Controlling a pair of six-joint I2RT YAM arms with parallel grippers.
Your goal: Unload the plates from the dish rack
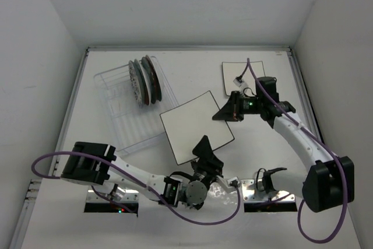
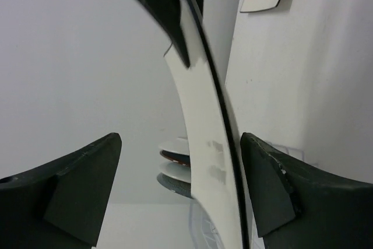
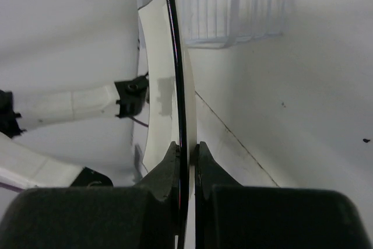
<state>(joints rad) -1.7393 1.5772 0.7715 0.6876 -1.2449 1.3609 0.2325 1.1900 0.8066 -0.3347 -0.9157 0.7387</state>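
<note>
I should next swing my right gripper to the right in the top view, turn it outward and lower its plate onto the second square plate, because both have the same shape.
A square cream plate [image 1: 195, 127] hangs tilted over the table's middle. My right gripper [image 1: 217, 116] is shut on its far right edge, and in the right wrist view both fingers pinch the plate's rim [image 3: 185, 115]. My left gripper [image 1: 204, 146] stands open around the near edge. In the left wrist view the plate [image 2: 204, 144] passes between the spread jaws, close to the right finger [image 2: 268, 185]. Several round plates [image 1: 144, 80] stand upright in the clear dish rack [image 1: 125, 123] at the back left.
A second square plate [image 1: 242, 77] lies flat at the back right, just behind the right wrist. The rack's ribbed base [image 3: 233, 4] shows beyond the held plate. White walls close in the table on three sides.
</note>
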